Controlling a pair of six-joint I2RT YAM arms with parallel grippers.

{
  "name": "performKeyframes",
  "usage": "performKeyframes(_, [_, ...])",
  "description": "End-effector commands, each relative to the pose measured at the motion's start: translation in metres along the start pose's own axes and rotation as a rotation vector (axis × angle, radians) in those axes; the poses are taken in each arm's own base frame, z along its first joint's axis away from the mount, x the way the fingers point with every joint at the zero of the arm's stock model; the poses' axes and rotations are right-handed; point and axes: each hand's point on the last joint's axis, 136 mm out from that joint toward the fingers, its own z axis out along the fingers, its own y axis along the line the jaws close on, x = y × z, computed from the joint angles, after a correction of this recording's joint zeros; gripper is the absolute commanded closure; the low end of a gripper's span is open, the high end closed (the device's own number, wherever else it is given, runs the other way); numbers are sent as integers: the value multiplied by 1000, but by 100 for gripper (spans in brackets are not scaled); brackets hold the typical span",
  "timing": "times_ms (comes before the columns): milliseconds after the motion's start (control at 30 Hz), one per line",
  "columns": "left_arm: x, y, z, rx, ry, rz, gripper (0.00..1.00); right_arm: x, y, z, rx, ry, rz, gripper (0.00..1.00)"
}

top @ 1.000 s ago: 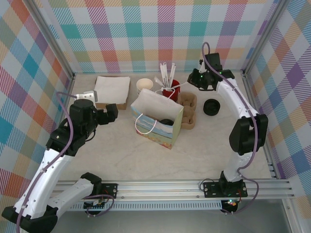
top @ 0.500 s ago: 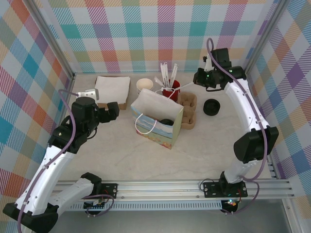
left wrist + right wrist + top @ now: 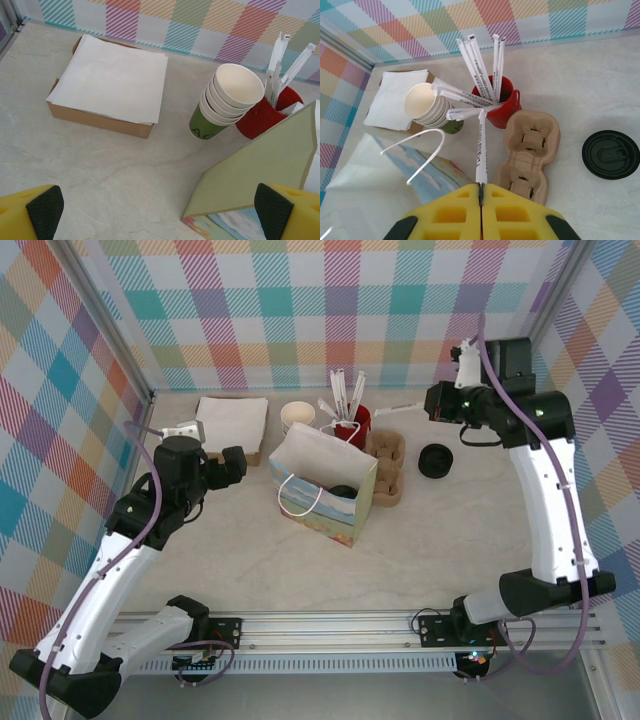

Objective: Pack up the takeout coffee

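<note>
The bag's opening (image 3: 328,482) (image 3: 372,194) is past the cardboard carrier and shows the black lid inside, so my right gripper will next swing back over it and release the straw.
Inside the open paper bag (image 3: 322,483) sits a round black lid (image 3: 343,491), likely the takeout coffee; the cup body is hidden by the bag walls. My right gripper (image 3: 430,404) hangs at the back right, shut on a white wrapped straw (image 3: 400,408). In the right wrist view that straw (image 3: 480,145) runs from my right gripper (image 3: 481,187) toward the red holder (image 3: 501,101). My left gripper (image 3: 234,466) is open left of the bag, and nothing is held in this gripper (image 3: 160,215), with bare table beneath.
The red holder (image 3: 351,425) holds several more straws. A stack of lidless cups (image 3: 297,417) stands left of it. A napkin box (image 3: 230,426) lies at the back left. A cardboard carrier (image 3: 388,468) and a loose black lid (image 3: 435,460) lie right of the bag.
The right arm has risen and swung right, drawing the straw away from the red holder. The left gripper has shifted slightly toward the back.
</note>
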Motion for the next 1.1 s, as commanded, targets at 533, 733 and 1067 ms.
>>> performKeyframes(533, [-10,-5,12,-2,-13,-87,0,32,82,-60,-371,70,-91,95])
performKeyframes(733, [-12,-5,11,-3,-17,-86,0,51,96,-35,-365,159,-154,95])
performKeyframes(1067, [-8,-2,11,-18,-6,-76,0,77,122,18,-314,300,-273,93])
